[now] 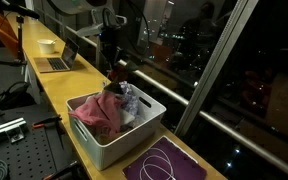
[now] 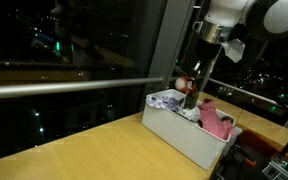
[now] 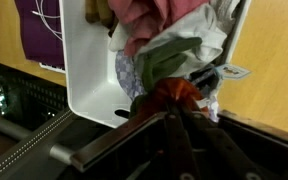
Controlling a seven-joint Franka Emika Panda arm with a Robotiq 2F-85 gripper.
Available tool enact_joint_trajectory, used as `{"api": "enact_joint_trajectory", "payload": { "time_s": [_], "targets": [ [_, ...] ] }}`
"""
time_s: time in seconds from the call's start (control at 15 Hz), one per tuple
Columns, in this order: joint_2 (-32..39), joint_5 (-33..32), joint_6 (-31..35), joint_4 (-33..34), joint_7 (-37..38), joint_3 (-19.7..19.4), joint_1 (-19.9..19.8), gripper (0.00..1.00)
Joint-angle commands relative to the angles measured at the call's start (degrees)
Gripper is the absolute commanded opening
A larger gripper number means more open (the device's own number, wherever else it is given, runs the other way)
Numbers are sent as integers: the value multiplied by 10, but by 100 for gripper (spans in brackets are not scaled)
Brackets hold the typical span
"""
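Note:
The pink cloth fills the bin's near half, so I should next let go of the red-orange cloth over the bin's far end [image 1: 136, 97], from about the height my gripper is at now.
A white bin [image 1: 134, 138] full of clothes stands on the yellow table by the window. My gripper [image 1: 112, 62] hangs just above the bin's far end, shut on a red-orange cloth [image 1: 115, 73]. In the wrist view the red-orange cloth [image 3: 170, 96] bunches at my gripper [image 3: 170, 112], right over an olive cloth [image 3: 169, 58] and pale garments. A pink cloth [image 1: 97, 110] fills the bin's near half. In an exterior view the gripper [image 2: 191, 86] holds the red-orange cloth [image 2: 183, 82] above the bin [image 2: 179, 132], with the pink cloth [image 2: 218, 123] beside it.
A purple mat [image 1: 166, 164] with a coiled white cable lies next to the bin. A laptop [image 1: 56, 62] and a bowl [image 1: 47, 44] sit farther along the table. The window rail [image 2: 74, 85] runs close behind the bin.

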Motion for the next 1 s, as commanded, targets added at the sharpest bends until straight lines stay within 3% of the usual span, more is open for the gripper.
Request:
{"api": "enact_joint_trajectory", "payload": {
  "time_s": [0.0, 0.13, 0.2, 0.27, 0.6, 0.73, 0.93],
  "targets": [
    [0, -12, 40, -45, 13, 7, -26, 1],
    [8, -14, 56, -59, 14, 3, -36, 1],
    [8, -13, 57, -63, 13, 2, -41, 30],
    [7, -14, 53, -65, 13, 1, -45, 31],
    [-51, -25, 9, -52, 12, 6, -52, 66],
    [-67, -30, -22, -20, 6, 17, -49, 80],
    [-37, -29, -34, 40, 10, 44, -42, 99]
  ]
}}
